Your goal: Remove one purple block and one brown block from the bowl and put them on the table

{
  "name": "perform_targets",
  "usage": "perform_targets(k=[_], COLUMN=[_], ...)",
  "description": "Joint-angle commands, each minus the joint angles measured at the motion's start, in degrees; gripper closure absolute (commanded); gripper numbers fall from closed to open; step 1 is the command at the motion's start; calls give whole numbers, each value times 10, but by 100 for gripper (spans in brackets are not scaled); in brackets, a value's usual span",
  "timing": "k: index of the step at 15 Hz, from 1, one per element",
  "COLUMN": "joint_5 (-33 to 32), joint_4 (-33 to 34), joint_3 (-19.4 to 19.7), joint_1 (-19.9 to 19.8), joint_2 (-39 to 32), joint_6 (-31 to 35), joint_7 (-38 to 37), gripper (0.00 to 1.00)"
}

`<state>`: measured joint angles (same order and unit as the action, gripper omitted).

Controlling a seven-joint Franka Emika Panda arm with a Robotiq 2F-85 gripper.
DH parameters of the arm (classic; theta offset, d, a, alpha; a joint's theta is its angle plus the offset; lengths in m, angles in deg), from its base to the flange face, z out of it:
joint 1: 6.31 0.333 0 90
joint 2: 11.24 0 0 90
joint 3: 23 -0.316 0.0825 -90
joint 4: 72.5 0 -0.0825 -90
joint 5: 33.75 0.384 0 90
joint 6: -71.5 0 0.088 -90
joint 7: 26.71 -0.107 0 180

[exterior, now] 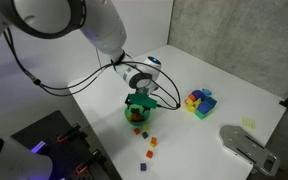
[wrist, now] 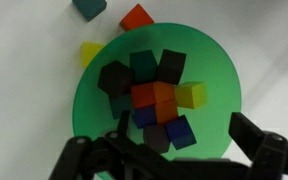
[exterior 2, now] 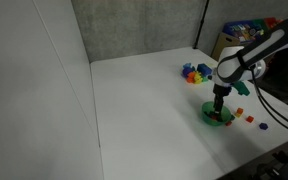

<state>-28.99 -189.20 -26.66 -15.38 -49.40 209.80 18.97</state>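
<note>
My gripper needs to turn square to the blue-purple block (wrist: 180, 132), which sits crooked between my open fingers, and then lower around it and its dark neighbour.
The green bowl (wrist: 92, 105) holds several small blocks: a dark brown one (wrist: 114, 78), another dark one (wrist: 171, 65), teal, red, orange, yellow (wrist: 191, 95), blue (wrist: 180, 132) and a dull purple one (wrist: 156, 138). My gripper (wrist: 179, 142) is open right above the bowl, its jaws on either side of the blue and purple blocks, holding nothing. In both exterior views the gripper (exterior: 137, 100) (exterior 2: 220, 105) hangs straight down over the bowl (exterior: 134, 115) (exterior 2: 219, 117) on the white table (exterior: 214, 70).
Loose small blocks lie on the table beside the bowl: teal (wrist: 89, 7), red (wrist: 136, 17), yellow (wrist: 90, 52), and several more (exterior: 151, 143). A multicoloured cluster of larger blocks (exterior: 199, 101) (exterior 2: 194, 72) sits beyond. A grey rounded device (exterior: 249, 145) lies near the table edge.
</note>
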Motion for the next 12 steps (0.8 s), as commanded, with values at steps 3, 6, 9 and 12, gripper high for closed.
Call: perform_targets(k=[3,6,9,12], joint_5=[-43,-49,-59,-74], joint_4=[29,29,26,17], joint_3=[-13,-21,-27,-28], joint_1=[-12,-13,-12,-9], joint_2=[-36,-47,-54,-52], joint_6=[12,32,53,79], joint_7=[28,39,49,60], gripper=[0,0,0,0])
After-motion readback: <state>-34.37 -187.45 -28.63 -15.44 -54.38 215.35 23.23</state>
